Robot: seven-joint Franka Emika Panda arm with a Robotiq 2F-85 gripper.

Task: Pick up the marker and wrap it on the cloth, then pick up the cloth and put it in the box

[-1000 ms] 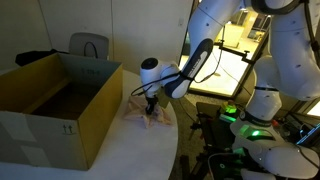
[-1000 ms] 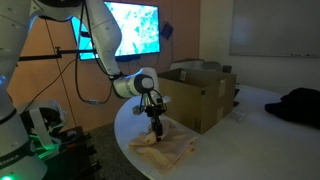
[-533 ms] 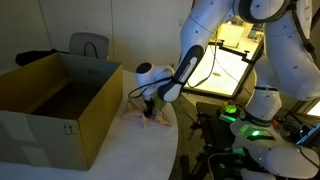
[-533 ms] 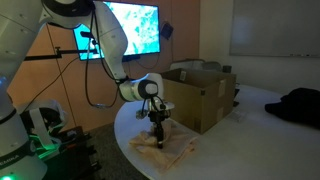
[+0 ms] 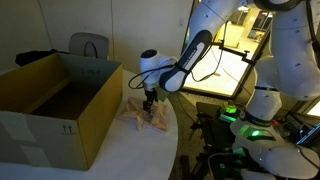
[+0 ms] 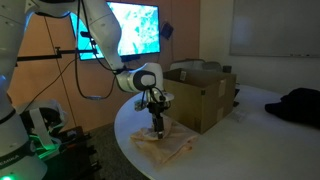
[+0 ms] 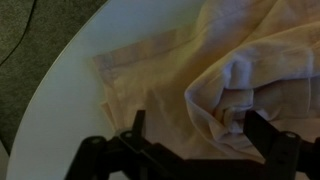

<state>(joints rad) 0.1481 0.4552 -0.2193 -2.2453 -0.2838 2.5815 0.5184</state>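
I need to bring my open gripper down next with a turn onto the peach cloth's flatter end, beside the raised fold, since its two fingers are still above the cloth and not yet around that end.
A pale peach cloth (image 5: pixel 151 118) (image 6: pixel 166 144) lies crumpled on the white round table (image 5: pixel 130 150), beside the open cardboard box (image 5: pixel 40 125) (image 6: pixel 205 105). My gripper (image 5: pixel 150 104) (image 6: pixel 157 124) hangs just above the cloth, open, with nothing between its fingers. In the wrist view the cloth (image 7: pixel 150 80) is bunched into a fold between the two dark fingers of the gripper (image 7: pixel 194 120). Only shadowed cloth shows inside that fold; the marker is hidden.
The table's curved edge (image 7: pixel 60 90) runs close to the cloth on one side. A black bundle (image 6: pixel 300 105) lies at the table's far end. A chair (image 5: pixel 88 45) stands behind the box. A robot base with green lights (image 5: pixel 240 115) stands off the table.
The gripper has gone from shut to open and has risen a little off the cloth. The cloth stays bunched on the table.
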